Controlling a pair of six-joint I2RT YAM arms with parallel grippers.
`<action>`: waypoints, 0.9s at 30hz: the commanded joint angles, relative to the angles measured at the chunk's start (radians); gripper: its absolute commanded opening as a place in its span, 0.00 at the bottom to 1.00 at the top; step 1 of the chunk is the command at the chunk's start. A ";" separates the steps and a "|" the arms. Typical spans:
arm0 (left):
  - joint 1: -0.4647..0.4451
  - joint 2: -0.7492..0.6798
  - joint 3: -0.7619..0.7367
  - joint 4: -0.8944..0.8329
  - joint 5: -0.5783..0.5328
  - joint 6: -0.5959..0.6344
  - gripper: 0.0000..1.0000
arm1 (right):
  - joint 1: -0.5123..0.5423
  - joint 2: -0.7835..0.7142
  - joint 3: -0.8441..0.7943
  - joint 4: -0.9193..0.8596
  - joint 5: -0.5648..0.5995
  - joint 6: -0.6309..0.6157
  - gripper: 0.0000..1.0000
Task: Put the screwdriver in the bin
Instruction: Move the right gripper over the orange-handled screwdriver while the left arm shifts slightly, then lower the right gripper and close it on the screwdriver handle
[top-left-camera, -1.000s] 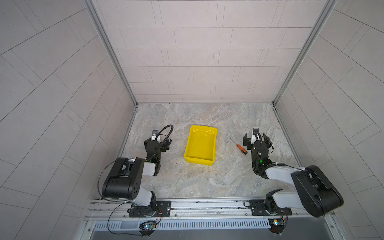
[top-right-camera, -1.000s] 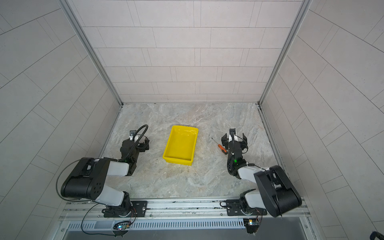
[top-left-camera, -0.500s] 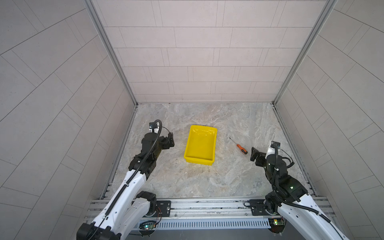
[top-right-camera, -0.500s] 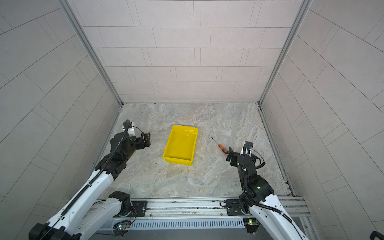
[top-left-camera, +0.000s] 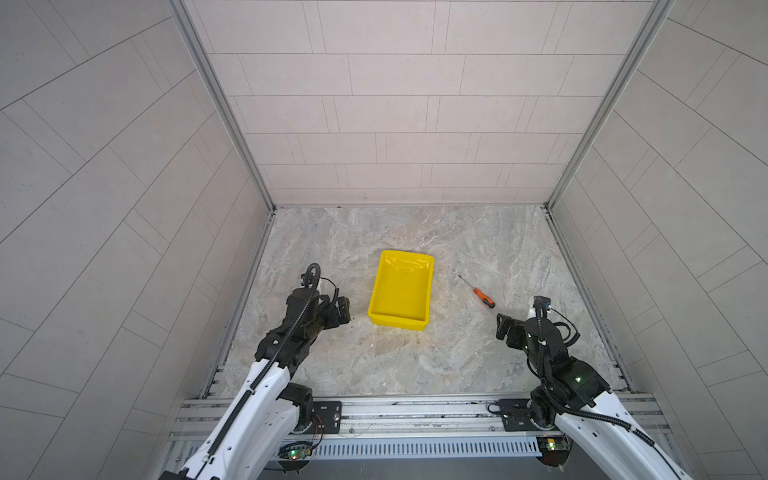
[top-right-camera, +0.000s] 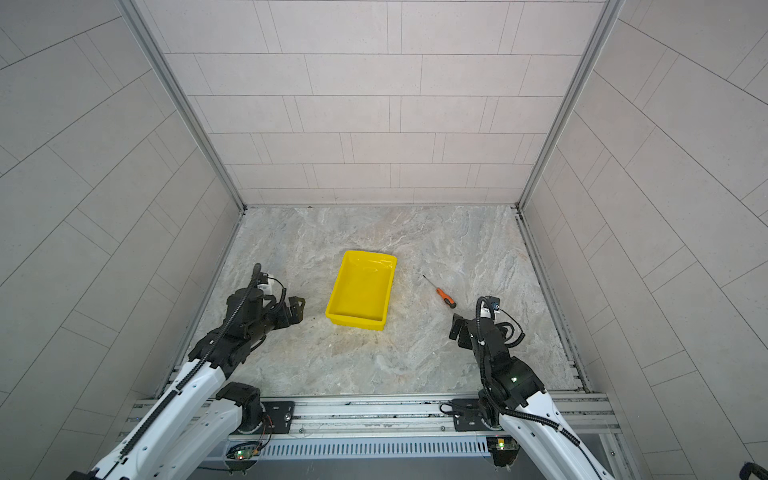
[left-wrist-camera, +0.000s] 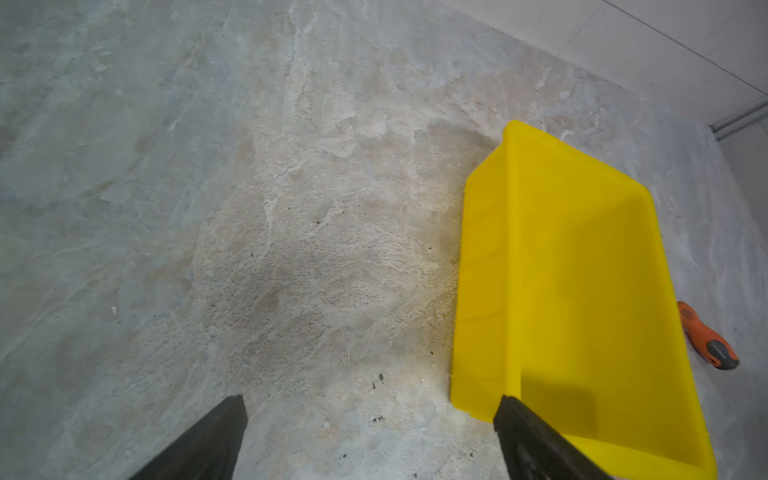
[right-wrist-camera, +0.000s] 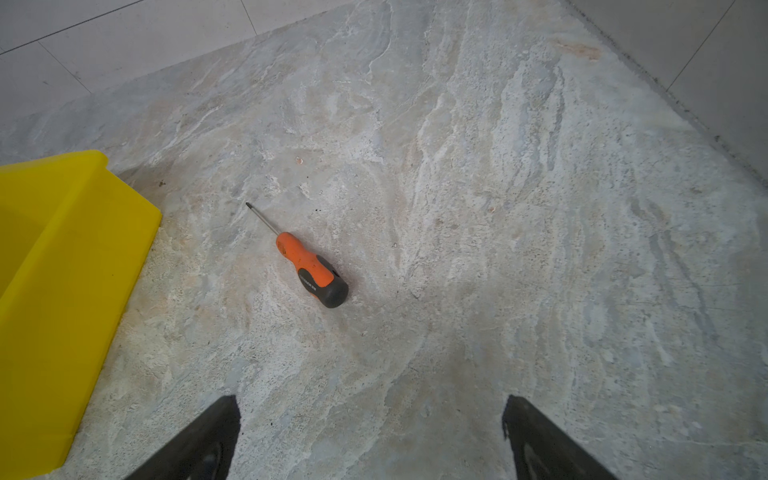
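Note:
My right gripper will next move outward and down onto the middle of the screwdriver's orange handle (top-left-camera: 483, 296) (right-wrist-camera: 308, 267) and close, because the screwdriver is on the floor ahead of it.
The screwdriver (top-left-camera: 482, 296) (top-right-camera: 445, 298) lies flat on the stone floor to the right of the bin, its thin shaft pointing toward the back left. The bin (top-left-camera: 397, 322) (top-right-camera: 361, 291) is bright yellow and holds nothing. In the right wrist view the screwdriver (right-wrist-camera: 309, 266) sits ahead of my right gripper (right-wrist-camera: 370, 409), apart from it. My right gripper (top-left-camera: 505, 328) (top-right-camera: 457, 328) hovers open in front of the handle end. My left gripper (top-left-camera: 343, 309) (top-right-camera: 297, 307) is open beside the bin's left front corner (left-wrist-camera: 478, 374), with nothing between its fingers (left-wrist-camera: 224, 432).
Tiled walls (top-left-camera: 395, 124) close the floor on three sides. A metal rail (top-left-camera: 415, 411) carrying both arm bases runs along the front edge. In the left wrist view the screwdriver's handle (left-wrist-camera: 706, 336) peeks out past the bin's far side.
Both arms have unfolded from their low tucked pose and now reach over the floor. The right gripper has drawn back from beside the screwdriver toward the front. Screwdriver and bin have not moved.

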 joint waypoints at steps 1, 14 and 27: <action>0.003 0.007 0.023 -0.093 -0.121 -0.065 1.00 | 0.007 0.074 0.017 0.036 -0.017 0.004 0.99; 0.009 -0.166 -0.019 -0.259 -0.375 -0.225 1.00 | -0.033 0.810 0.475 0.046 -0.005 -0.124 0.99; 0.009 -0.215 -0.059 -0.253 -0.400 -0.263 1.00 | -0.143 1.057 0.620 -0.030 -0.172 -0.200 0.69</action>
